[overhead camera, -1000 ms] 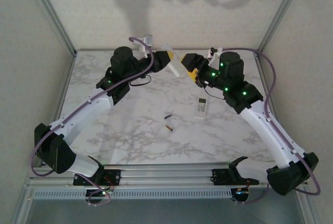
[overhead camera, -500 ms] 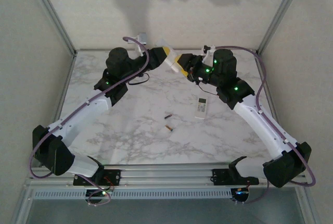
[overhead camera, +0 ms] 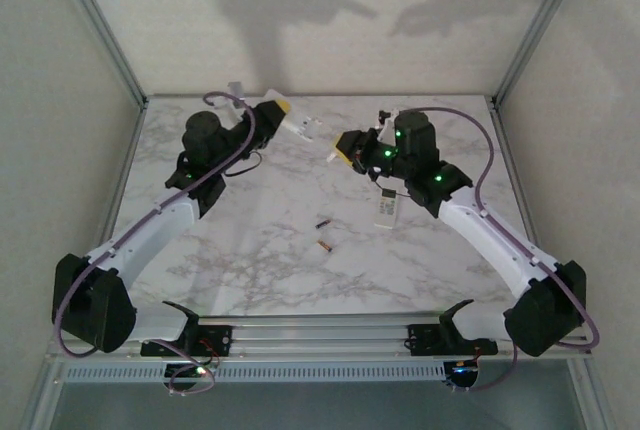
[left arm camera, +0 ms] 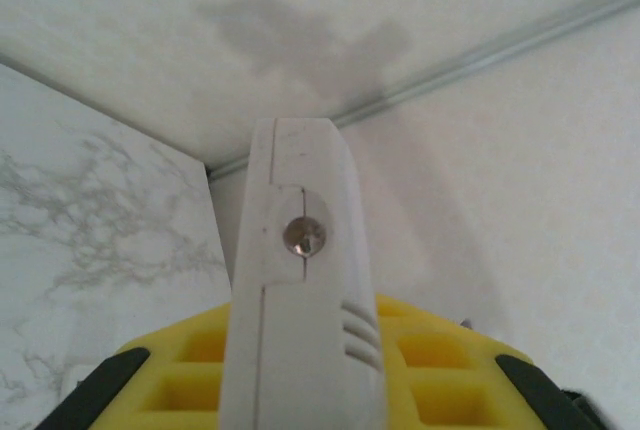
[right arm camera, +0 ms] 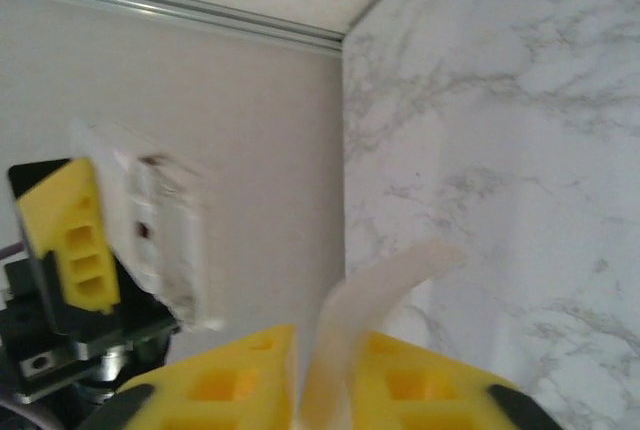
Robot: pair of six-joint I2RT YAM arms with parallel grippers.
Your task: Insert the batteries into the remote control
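Observation:
My left gripper moves back and down next to let go of the remote on clear marble (overhead camera: 282,214) beside the dark battery, since that marble lies below and back from it.
My left gripper (overhead camera: 289,117) is shut on a white remote (overhead camera: 302,128), held off the table at the back; its narrow side edge with a screw (left arm camera: 304,236) rises between the yellow pads (left arm camera: 440,360). My right gripper (overhead camera: 344,152) is shut on a thin, curved white cover piece (right arm camera: 372,315), a short gap to the right of the remote. The right wrist view has the remote (right arm camera: 160,240) in the left gripper's yellow finger (right arm camera: 72,235). Two batteries lie mid-table, one dark (overhead camera: 322,222) and one coppery (overhead camera: 324,245).
A second white remote (overhead camera: 388,208) lies flat on the marble table (overhead camera: 250,260) just under the right arm. Metal frame posts and walls close in the back and both sides. A rail runs along the near edge.
The two grippers, which met at the remote, have pulled apart. The left one swung left and slightly toward the front with the remote, and the right one drew away holding the thin cover piece.

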